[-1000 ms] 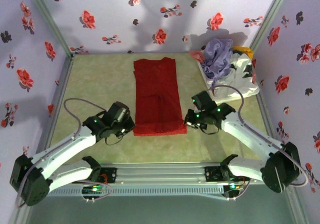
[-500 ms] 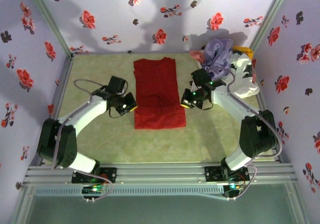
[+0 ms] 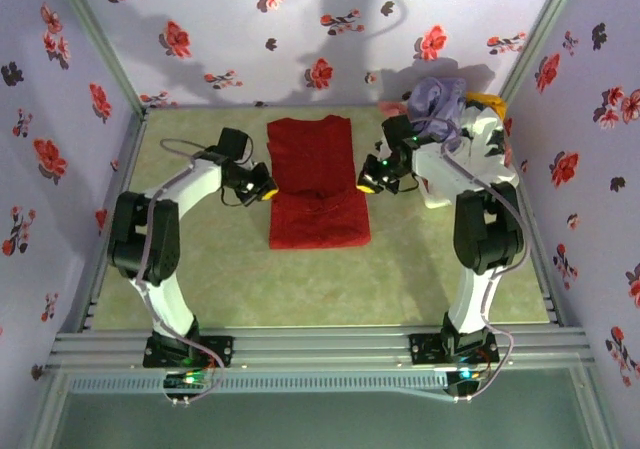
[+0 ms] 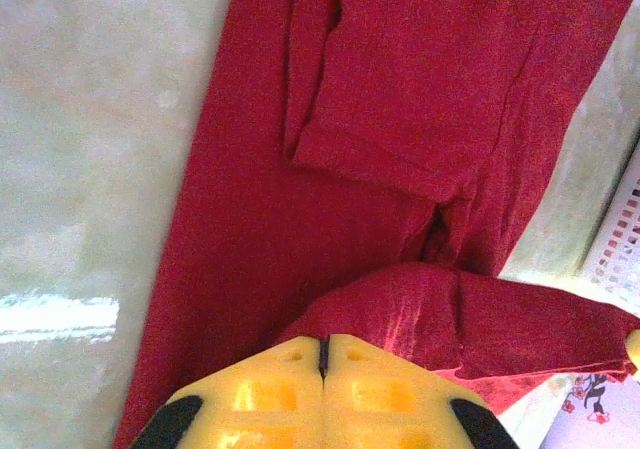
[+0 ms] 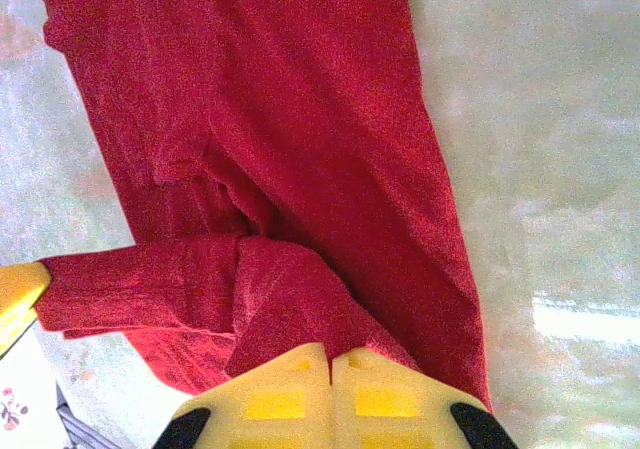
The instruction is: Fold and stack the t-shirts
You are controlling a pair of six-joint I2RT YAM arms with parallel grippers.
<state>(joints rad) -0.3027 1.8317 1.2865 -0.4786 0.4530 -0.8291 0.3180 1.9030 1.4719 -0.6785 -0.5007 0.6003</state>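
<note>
My left gripper needs to move outward and down onto the strip's long edge (image 3: 276,179) (image 4: 218,174) and release the corner, because the lifted end still hangs above the strip.
A deep red t-shirt (image 3: 318,154) lies lengthwise in the middle of the table, folded into a narrow strip. Its near end is lifted and doubled back over the rest. My left gripper (image 3: 266,193) is shut on the left corner of that lifted end. In the left wrist view red cloth (image 4: 420,309) bunches out of the left gripper (image 4: 327,341). My right gripper (image 3: 366,184) is shut on the right corner, and the fold (image 5: 280,299) rises from the right gripper (image 5: 331,354). A lavender t-shirt (image 3: 437,109) and a yellow-orange one (image 3: 490,100) sit heaped at the back right.
A white plastic basket (image 3: 490,169) holds the heap in the back right corner, close behind my right arm. Its lattice wall (image 4: 620,249) shows in the left wrist view. Flowered walls close the table on three sides. Bare green tabletop (image 3: 300,289) lies near the arm bases.
Both grippers have moved from the near end of the red t-shirt toward the far wall, carrying its near edge up and over. The shirt's visible length has shortened.
</note>
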